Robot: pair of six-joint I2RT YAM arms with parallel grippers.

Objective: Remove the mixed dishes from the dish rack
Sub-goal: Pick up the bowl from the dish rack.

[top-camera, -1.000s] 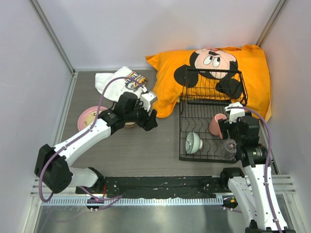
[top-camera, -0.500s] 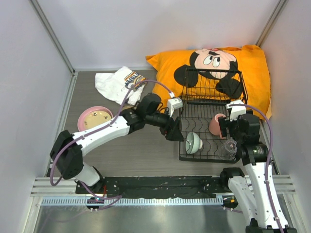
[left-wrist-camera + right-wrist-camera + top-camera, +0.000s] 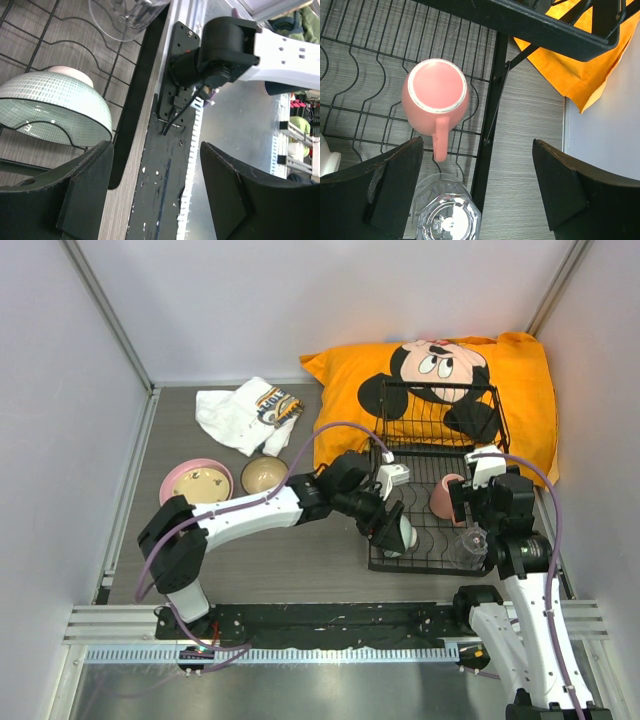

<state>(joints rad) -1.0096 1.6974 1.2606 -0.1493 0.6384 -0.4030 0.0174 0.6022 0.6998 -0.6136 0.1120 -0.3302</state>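
I should lower my left gripper and move it toward the left in its wrist view, so its fingers go on both sides of the bowl's rim. The bowl's rim is just outside one finger.
The black wire dish rack lies partly on an orange cartoon cushion. In it stand a pale green bowl on its side, an upturned pink mug and a clear glass. My left gripper reaches over the rack's near-left part and covers most of the bowl from above. In its wrist view the left gripper is open and empty, with the bowl just beyond one finger. My right gripper is open and empty above the rack's right edge bar, with the mug and the glass beside it.
On the table's left sit a pink plate with a tan speckled plate on it, and a brown bowl. A white folded cloth lies behind them. The orange cushion fills the back right. The rack's raised basket stands at its far end.
My left arm has swung from beside the brown bowl on the left across to the rack, ending over the green bowl. The brown bowl now shows. The right arm has stayed put.
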